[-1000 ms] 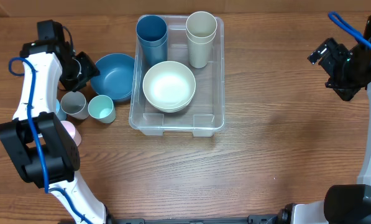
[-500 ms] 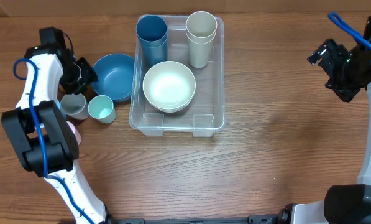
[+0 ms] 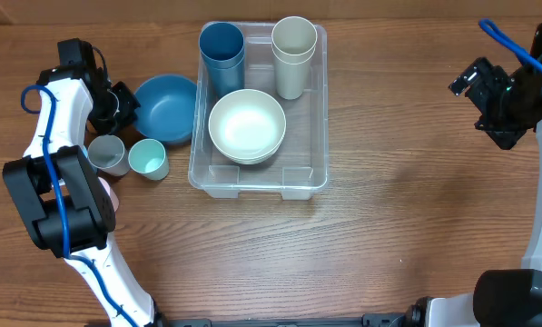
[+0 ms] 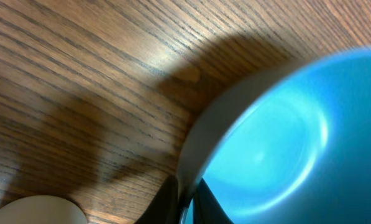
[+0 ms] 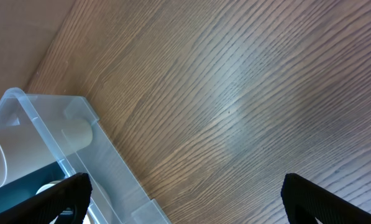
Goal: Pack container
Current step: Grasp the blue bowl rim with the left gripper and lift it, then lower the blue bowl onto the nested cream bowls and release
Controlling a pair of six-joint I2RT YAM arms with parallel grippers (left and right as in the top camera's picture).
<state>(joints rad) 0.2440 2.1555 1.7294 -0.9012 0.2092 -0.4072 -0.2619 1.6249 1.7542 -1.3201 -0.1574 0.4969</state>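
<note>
Next I will lift the blue bowl (image 3: 166,109) in my left gripper, carry it right in the overhead view and lower it into the cream bowl (image 3: 246,125), since that open bowl stands empty.
The clear container (image 3: 307,168) stands at the table's middle back. It holds a cream bowl (image 3: 246,125), a stack of blue cups (image 3: 221,54) and a stack of cream cups (image 3: 293,54). Left of it sits a blue bowl (image 3: 166,109). My left gripper (image 3: 125,107) is shut on that bowl's left rim; in the left wrist view its fingers (image 4: 201,202) pinch the bowl's wall (image 4: 210,130), one inside and one outside. My right gripper (image 5: 185,199) hangs open over bare wood at the far right, with a corner of the container (image 5: 79,134) in its view.
A grey cup (image 3: 107,153) and a mint cup (image 3: 148,159) stand in front of the blue bowl. A pink cup (image 3: 107,195) peeks out beside my left arm. A pale cup top (image 4: 39,211) shows at the left wrist view's lower left.
My left gripper moved slightly toward the blue bowl and shut on its left rim. The bowl shifted a little. The right arm has not moved.
</note>
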